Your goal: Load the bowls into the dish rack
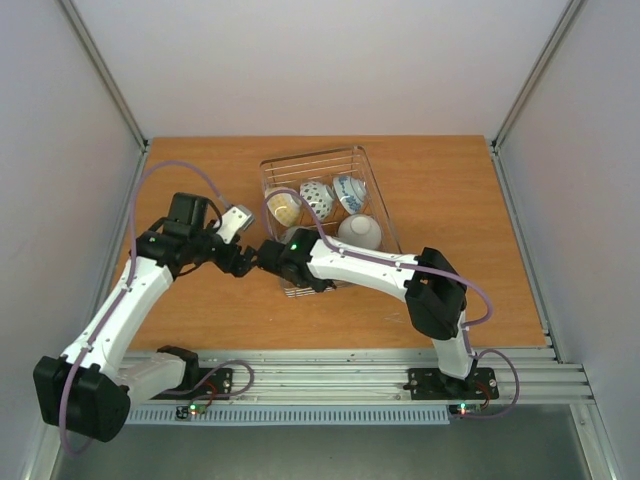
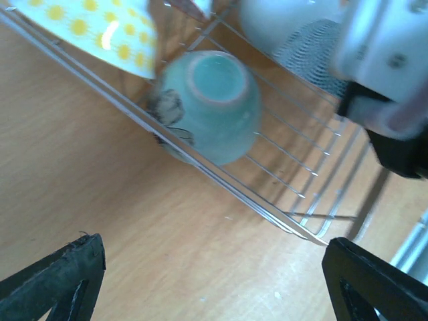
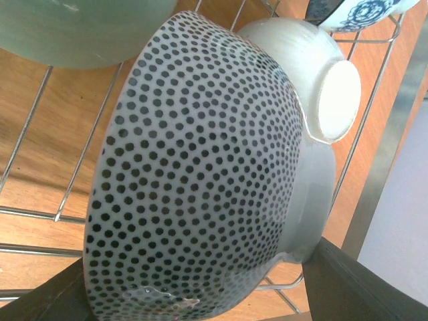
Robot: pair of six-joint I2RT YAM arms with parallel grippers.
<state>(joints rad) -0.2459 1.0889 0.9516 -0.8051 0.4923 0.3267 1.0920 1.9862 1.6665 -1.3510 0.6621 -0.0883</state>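
The space beside the green bowl (image 2: pixel 214 107) is still empty, so my right gripper will next go down onto the wires at the rack's near end and let go of the dotted bowl.
The silver wire dish rack (image 1: pixel 372 170) sits mid-table with several bowls in it: a cream one (image 1: pixel 284 208), a patterned one (image 1: pixel 316 198), a blue-and-white one (image 1: pixel 349 192) and a plain white one (image 1: pixel 360 232). My right gripper (image 1: pixel 285 262) reaches into the rack's near end. In the right wrist view this gripper (image 3: pixel 200 294) is shut on a dark-dotted white bowl (image 3: pixel 200 174) lying on its side, rim against one finger and foot against the other. My left gripper (image 1: pixel 243 262) hovers open just outside the rack's near left side. A pale green bowl (image 2: pixel 214 107) lies inside the rack wires (image 2: pixel 267 207).
A yellow-dotted bowl (image 2: pixel 93 27) leans in the rack beside the green one. Behind the held bowl are the white bowl (image 3: pixel 294 47) and the green bowl (image 3: pixel 73 33). Both wrists are close together at the rack's near corner. White walls enclose the wooden table (image 1: pixel 450 290).
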